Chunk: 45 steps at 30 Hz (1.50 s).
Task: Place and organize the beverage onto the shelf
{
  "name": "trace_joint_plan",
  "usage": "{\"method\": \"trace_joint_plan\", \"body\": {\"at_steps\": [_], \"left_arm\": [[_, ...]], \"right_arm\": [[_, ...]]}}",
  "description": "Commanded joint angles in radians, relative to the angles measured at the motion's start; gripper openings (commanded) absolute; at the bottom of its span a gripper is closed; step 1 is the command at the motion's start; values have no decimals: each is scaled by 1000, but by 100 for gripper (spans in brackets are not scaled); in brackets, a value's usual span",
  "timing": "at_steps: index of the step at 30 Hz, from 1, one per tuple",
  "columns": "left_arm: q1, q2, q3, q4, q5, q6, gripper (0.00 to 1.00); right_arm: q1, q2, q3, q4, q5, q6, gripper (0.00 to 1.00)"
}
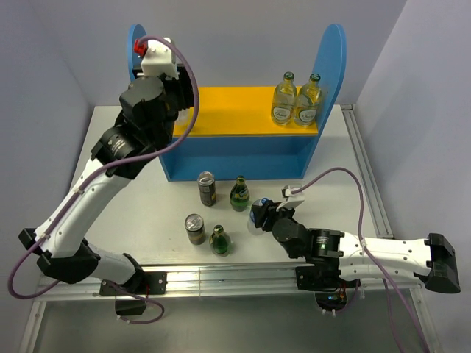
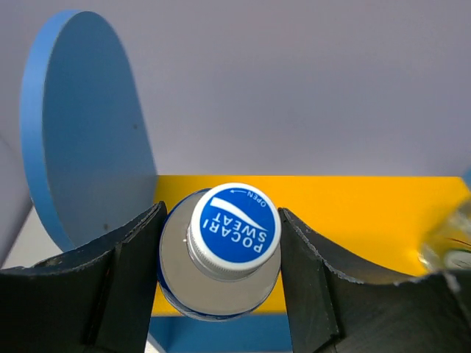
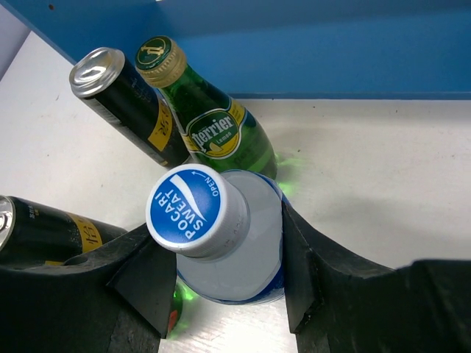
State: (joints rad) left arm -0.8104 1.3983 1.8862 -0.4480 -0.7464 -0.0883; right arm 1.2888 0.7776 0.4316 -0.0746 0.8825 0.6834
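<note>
The yellow board's end [image 2: 170, 190] is below my left gripper, so the gripper will go down toward the blue side panel next and let go of the Pocari Sweat bottle there.
The blue shelf [image 1: 243, 158] has a yellow upper board [image 1: 235, 110]. My left gripper [image 2: 221, 272] is at the board's left end by the left side panel [image 2: 81, 132], shut on a Pocari Sweat bottle [image 2: 232, 228] with a blue-and-white cap; whether the bottle rests on the board [image 2: 353, 213] I cannot tell. My right gripper [image 3: 228, 276] is shut on a second Pocari Sweat bottle [image 3: 195, 209] on the table in front of the shelf, also in the top view [image 1: 261, 207]. The left gripper's fingers are hidden under its wrist [image 1: 158, 95] in the top view.
Two pale yellow glass bottles [image 1: 296, 99] stand on the board's right end. On the table stand two dark cans [image 1: 207, 188] [image 1: 195, 228] and two green bottles [image 1: 240, 193] [image 1: 218, 240]. A Perrier bottle [image 3: 221, 132] and a can [image 3: 129, 103] are close behind the right gripper's bottle.
</note>
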Motion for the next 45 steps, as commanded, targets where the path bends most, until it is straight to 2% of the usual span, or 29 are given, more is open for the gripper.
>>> {"method": "trace_joint_plan", "body": {"at_steps": [1, 7, 14, 17, 18, 20, 21, 24, 26, 27, 39, 45], "left_arm": [[72, 22, 44, 135, 74, 45, 0], [232, 48, -53, 219, 133, -27, 0], [296, 73, -99, 243, 145, -99, 0], [309, 73, -110, 232, 133, -123, 22], [312, 65, -119, 235, 130, -128, 40], [313, 57, -128, 236, 121, -136, 58], [313, 56, -131, 235, 111, -137, 72], [313, 56, -124, 229, 107, -137, 85], [315, 57, -118, 218, 99, -140, 88], [315, 57, -110, 216, 97, -140, 99], [313, 5, -110, 190, 88, -156, 99], [264, -64, -124, 143, 64, -160, 99]], "right_arm": [[-5, -35, -14, -14, 58, 5, 0], [-5, -49, -14, -40, 65, 15, 0], [-5, -60, -19, -34, 67, 12, 0], [-6, -52, -1, -45, 67, 8, 0], [-5, -51, 4, -51, 69, 7, 0], [-5, -52, 18, -56, 72, 1, 0], [-5, -55, 21, -59, 72, -1, 0], [-3, -60, 33, -67, 73, -7, 0], [-3, -58, 39, -71, 73, -7, 0], [-3, -58, 42, -74, 73, -7, 0], [-2, -67, 91, -117, 73, -19, 0], [50, -98, 240, -223, 110, -34, 0]]}}
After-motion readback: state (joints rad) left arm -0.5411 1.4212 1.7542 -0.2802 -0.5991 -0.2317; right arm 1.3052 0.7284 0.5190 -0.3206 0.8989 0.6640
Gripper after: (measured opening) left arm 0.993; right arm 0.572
